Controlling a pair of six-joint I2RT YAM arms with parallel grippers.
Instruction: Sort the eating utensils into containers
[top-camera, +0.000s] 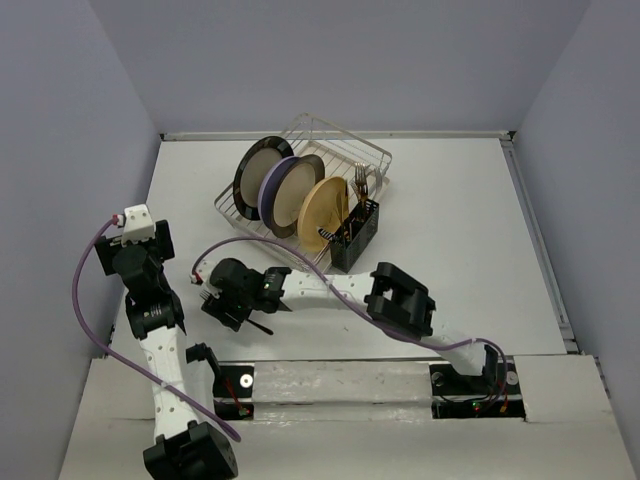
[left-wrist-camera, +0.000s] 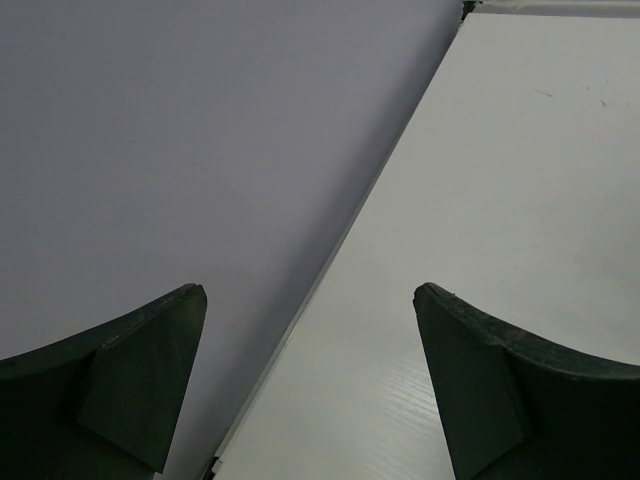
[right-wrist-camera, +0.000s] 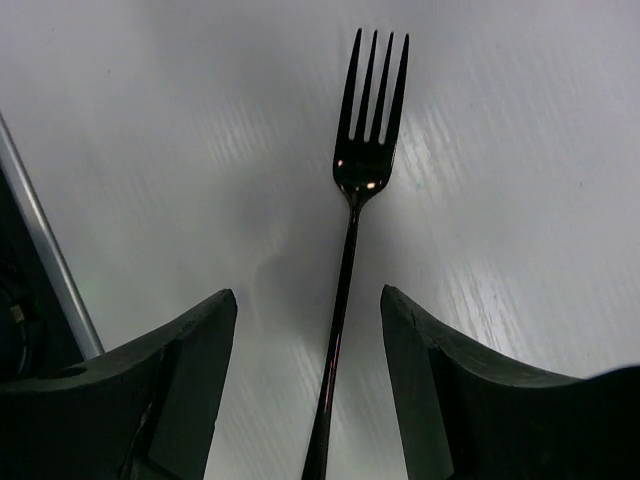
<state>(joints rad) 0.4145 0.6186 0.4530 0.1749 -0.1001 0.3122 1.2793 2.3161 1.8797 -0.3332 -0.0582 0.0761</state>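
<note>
My right gripper will go down a little next onto the dark fork's handle (right-wrist-camera: 343, 285) just behind the tines and close, because its open fingers are already on both sides of that thin handle.
A dark fork (right-wrist-camera: 365, 170) lies flat on the white table, tines pointing away. My right gripper (right-wrist-camera: 308, 293) is open and hangs low over its handle, one finger on each side, not touching it. From above, this gripper (top-camera: 218, 304) is reached far left, with the fork's handle end (top-camera: 263, 326) sticking out beside it. The black slotted cutlery holder (top-camera: 356, 236) stands at the rack's near right corner with several utensils (top-camera: 360, 182) upright in it. My left gripper (top-camera: 132, 245) is open and empty; in its wrist view (left-wrist-camera: 310, 295) it faces the left wall.
A silver wire dish rack (top-camera: 372, 152) at the back middle holds four upright plates (top-camera: 285, 190). The grey left wall (left-wrist-camera: 200, 150) meets the table edge close to my left gripper. A purple cable (top-camera: 250, 245) arcs over the right arm.
</note>
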